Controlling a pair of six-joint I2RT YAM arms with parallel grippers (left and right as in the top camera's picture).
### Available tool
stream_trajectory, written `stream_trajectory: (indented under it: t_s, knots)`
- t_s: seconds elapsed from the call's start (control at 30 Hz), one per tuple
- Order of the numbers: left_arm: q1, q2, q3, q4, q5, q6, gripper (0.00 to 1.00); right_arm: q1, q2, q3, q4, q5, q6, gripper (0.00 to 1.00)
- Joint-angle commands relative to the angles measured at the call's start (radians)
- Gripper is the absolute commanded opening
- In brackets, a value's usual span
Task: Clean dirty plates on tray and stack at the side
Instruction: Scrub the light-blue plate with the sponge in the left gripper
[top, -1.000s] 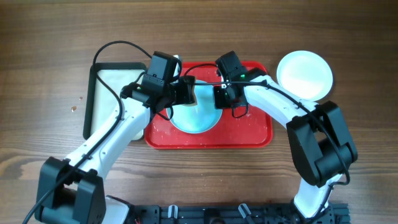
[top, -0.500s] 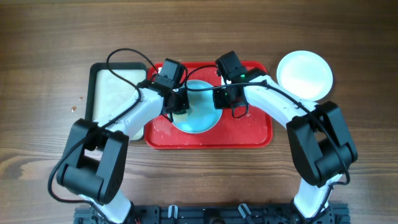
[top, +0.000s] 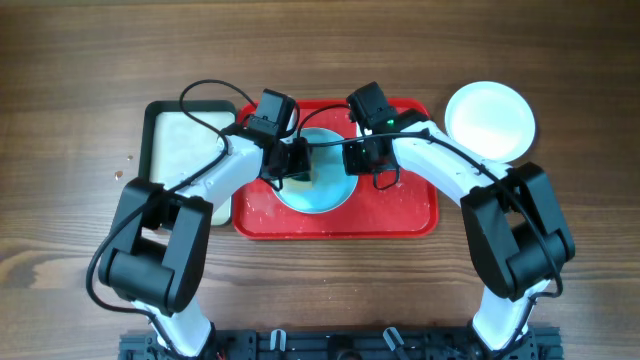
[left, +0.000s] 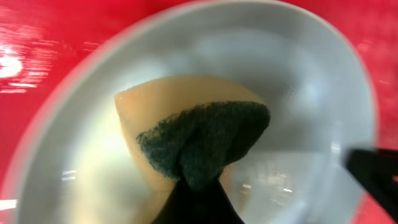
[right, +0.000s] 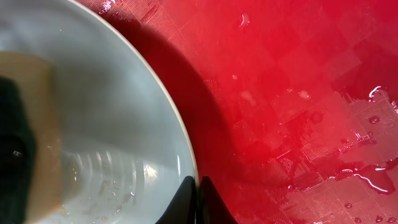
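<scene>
The left gripper lifts off the plate next, moves left in the overhead view and lowers the sponge onto the dark-rimmed tray's pale inside, which is empty.
A pale light-blue plate (top: 322, 185) lies on the red tray (top: 400, 215). My left gripper (top: 297, 160) is shut on a yellow sponge with a green scouring side (left: 199, 143) and presses it on the inside of the light-blue plate (left: 298, 81). My right gripper (top: 352, 158) is shut on the plate's right rim (right: 183, 155); its fingers pinch the rim from both sides (right: 198, 193). The sponge shows at the left edge of the right wrist view (right: 18, 124). A white plate (top: 489, 120) lies on the table to the right of the tray. A third plate is out of view.
A dark-rimmed tray with a pale inside (top: 180, 150) lies left of the red tray. The red tray floor is wet, with water drops (right: 367, 168). Wooden table (top: 80, 60) all round.
My left arm has come down over the plate and lowered the sponge onto its inside. My right gripper has held still on the rim.
</scene>
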Motion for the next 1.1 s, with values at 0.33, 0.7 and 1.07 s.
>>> stream_trajectory:
  t_s: [0.33,0.7,1.07]
  knots:
    - [0.0,-0.001,0.013,0.019,0.29,0.079,0.04,0.01,0.003,-0.01,0.013,-0.011,-0.004,0.04]
    - [0.082,-0.254,0.015,-0.109,0.023,0.078,0.04,0.01,0.003,-0.01,0.021,-0.011,-0.011,0.04]
    - [0.065,-0.094,0.012,-0.166,-0.097,0.074,0.04,0.01,0.003,-0.01,0.023,-0.011,-0.012,0.04]
